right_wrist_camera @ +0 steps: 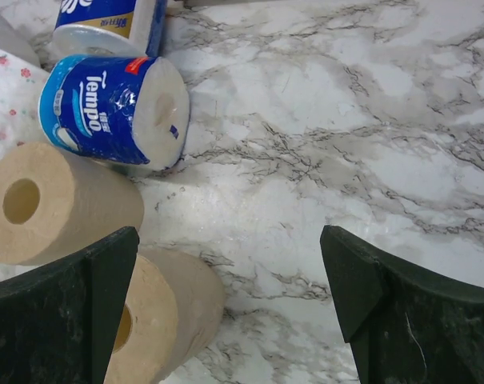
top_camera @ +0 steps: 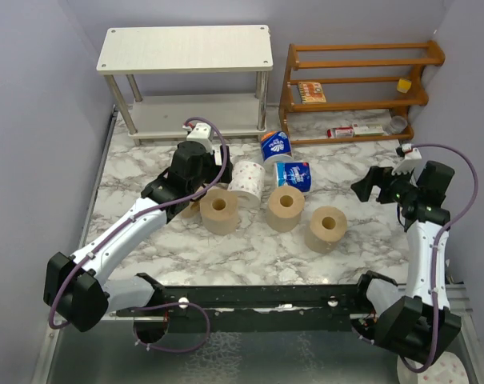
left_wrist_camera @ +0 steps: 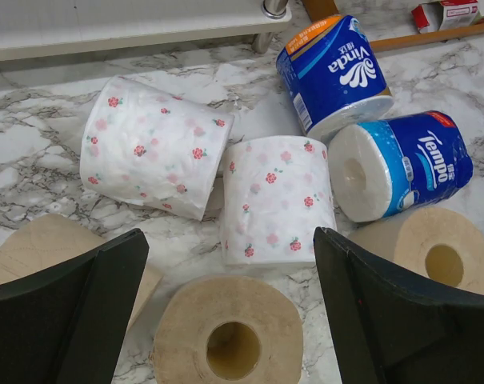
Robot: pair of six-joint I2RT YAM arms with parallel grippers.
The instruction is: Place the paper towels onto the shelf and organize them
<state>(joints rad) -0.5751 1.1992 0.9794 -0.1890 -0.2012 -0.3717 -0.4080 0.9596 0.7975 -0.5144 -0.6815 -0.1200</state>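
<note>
Next, my right gripper comes down and to the left in the top view, to the tan roll's rim by the blue wrapper.
The shelf (top_camera: pixel 186 48) stands at the back left, with both pale boards bare. Paper towels lie grouped on the marble: four tan rolls (top_camera: pixel 219 210) (top_camera: pixel 286 208) (top_camera: pixel 326 229), two white rolls with pink dots (top_camera: pixel 246 180) and two blue-wrapped rolls (top_camera: pixel 275 146) (top_camera: pixel 294 175). My left gripper (top_camera: pixel 208 186) is open above a tan roll (left_wrist_camera: pixel 230 332), its jaws (left_wrist_camera: pixel 228 240) wide on either side. Two dotted rolls (left_wrist_camera: pixel 154 148) (left_wrist_camera: pixel 278 200) lie just beyond. My right gripper (top_camera: pixel 375 184) is open and empty (right_wrist_camera: pixel 230 232) over bare marble, to the right of a tan roll (right_wrist_camera: pixel 158 320).
An orange-brown wooden rack (top_camera: pixel 358 88) with small boxes stands at the back right, next to the shelf. Another tan roll (left_wrist_camera: pixel 34 248) lies partly behind my left finger. Purple walls close in the left and right sides.
</note>
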